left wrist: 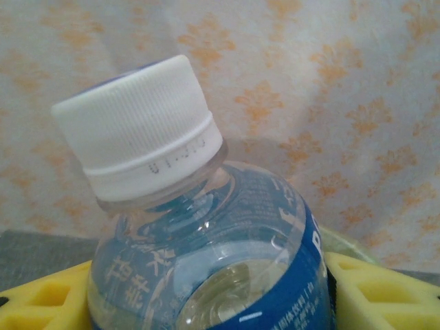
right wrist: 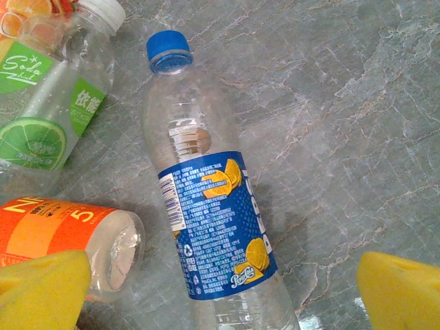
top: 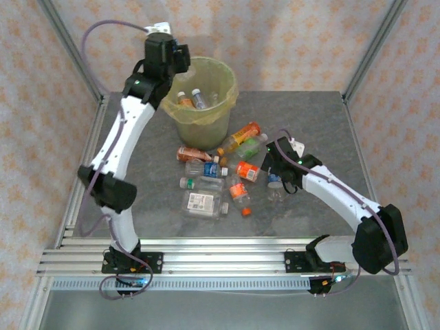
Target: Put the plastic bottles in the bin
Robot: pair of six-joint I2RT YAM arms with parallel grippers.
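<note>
The bin's opening (top: 206, 85) is below my left gripper, beyond the bin's rim that it hovers by. My left gripper will move across and down to release the bottle inside it.
My left gripper (left wrist: 213, 292) is shut on a clear plastic bottle (left wrist: 206, 247) with a white cap (left wrist: 137, 127) and a blue label, its yellow fingers (left wrist: 381, 289) pressed to either side. In the top view the left gripper (top: 172, 58) is raised by the left rim of the pale yellow-green bin (top: 227, 79), which holds three bottles (top: 192, 98). My right gripper (right wrist: 223, 295) is open and low over a blue-capped, blue-labelled bottle (right wrist: 210, 206) lying flat between its yellow fingers (right wrist: 41, 289). In the top view the right gripper (top: 278, 173) is at the right end of the bottle pile.
Several bottles lie on the grey table (top: 323, 130) in front of the bin: an orange one (top: 244, 133), a green-labelled one (right wrist: 48, 103), an orange-labelled one (right wrist: 69, 237) and a flattened clear one (top: 203, 203). Metal frame posts (top: 368, 51) stand at the far corners.
</note>
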